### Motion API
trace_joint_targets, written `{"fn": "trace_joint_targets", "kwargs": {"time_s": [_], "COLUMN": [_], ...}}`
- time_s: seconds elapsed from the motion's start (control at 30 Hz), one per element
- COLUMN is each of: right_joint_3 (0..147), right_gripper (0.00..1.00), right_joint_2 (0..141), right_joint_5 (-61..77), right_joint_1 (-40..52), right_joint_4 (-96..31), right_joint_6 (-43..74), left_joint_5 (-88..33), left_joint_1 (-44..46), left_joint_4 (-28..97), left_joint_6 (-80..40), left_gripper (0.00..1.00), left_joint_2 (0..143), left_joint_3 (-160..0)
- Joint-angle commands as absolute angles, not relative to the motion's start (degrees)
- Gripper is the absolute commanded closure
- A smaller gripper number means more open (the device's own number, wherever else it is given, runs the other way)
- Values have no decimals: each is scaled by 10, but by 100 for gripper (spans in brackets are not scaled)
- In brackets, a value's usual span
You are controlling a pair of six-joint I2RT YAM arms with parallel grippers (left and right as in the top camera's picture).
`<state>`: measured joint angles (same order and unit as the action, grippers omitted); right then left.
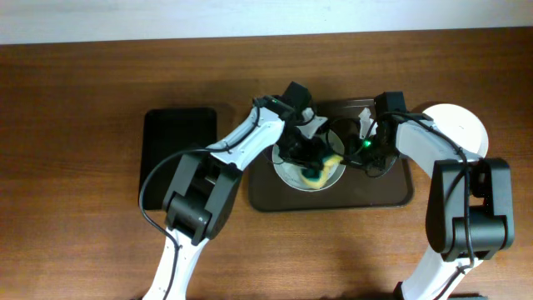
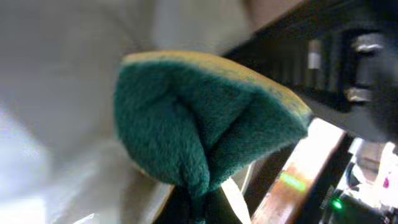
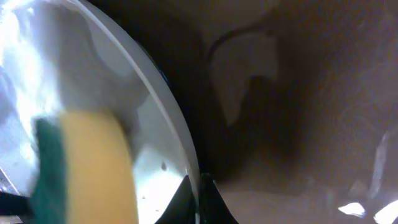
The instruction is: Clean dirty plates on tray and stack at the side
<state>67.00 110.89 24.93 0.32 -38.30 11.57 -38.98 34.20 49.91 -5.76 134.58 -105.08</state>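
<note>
My right gripper lifts the held plate next, then brings it down onto the other white plate, which sits beside the tray.
A white plate (image 1: 291,175) lies on the left part of the dark brown tray (image 1: 391,196). My left gripper (image 1: 312,162) is shut on a green and yellow sponge (image 2: 199,124) and presses it onto the plate (image 2: 56,93). My right gripper (image 3: 199,202) is shut on the plate's right rim (image 3: 177,124), with the sponge (image 3: 87,168) beside it. In the overhead view the right gripper (image 1: 354,154) is just right of the plate. Another white plate (image 1: 458,125) sits on the table to the right of the tray. A third plate is not in view.
A smaller black tray (image 1: 177,154) lies on the wooden table (image 1: 75,108) to the left. Both arms cross over the brown tray's back half. A white wall strip runs along the table's far edge.
</note>
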Motion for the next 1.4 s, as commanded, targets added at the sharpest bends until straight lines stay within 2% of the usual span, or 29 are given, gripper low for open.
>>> {"fn": "trace_joint_targets", "kwargs": {"time_s": [0.0,0.07,0.13,0.23,0.4,0.5,0.63,0.77,0.87,1.07,1.2,1.23,1.3,1.37], "right_joint_3": [664,664,664,674,685,685,685,685,685,685,685,685,685,685], "right_gripper": [96,96,96,96,96,96,96,96,96,96,96,96,96,96], "right_joint_2": [1114,1114,1113,1070,880,798,792,795,795,795,795,795,795,795], "right_joint_5": [235,235,216,181,-102,-304,-556,-703,-774,-757,-457,-313,-139,-42], "right_joint_1": [3,3,3,3,29,98,242,346,379,378,331,275,154,19], "right_joint_4": [-390,-390,-389,-408,-464,-481,-507,-508,-508,-506,-505,-497,-482,-478], "right_joint_6": [115,115,115,116,148,160,159,133,123,125,159,179,179,179], "left_joint_5": [-274,-156,-116,-138,-202,-201,-202,-202,-202,-202,-201,-202,-202,-201], "left_joint_1": [311,274,225,179,166,166,167,167,167,167,167,167,167,167], "left_joint_4": [476,496,555,649,687,682,682,686,685,686,686,687,687,689], "left_joint_6": [-129,-190,-217,-216,-216,-216,-216,-216,-216,-216,-216,-216,-216,-216], "left_gripper": [100,100,100,100,100,100,100,100,100,100,100,100,100,100], "left_joint_2": [1351,1351,1351,1351,1351,1351,1351,1351,1351,1351,1351,1351,1351,1351], "left_joint_3": [-1067,-1124,-1234,-1362,-1399,-1399,-1399,-1399,-1399,-1399,-1399,-1399,-1399,-1399]}}
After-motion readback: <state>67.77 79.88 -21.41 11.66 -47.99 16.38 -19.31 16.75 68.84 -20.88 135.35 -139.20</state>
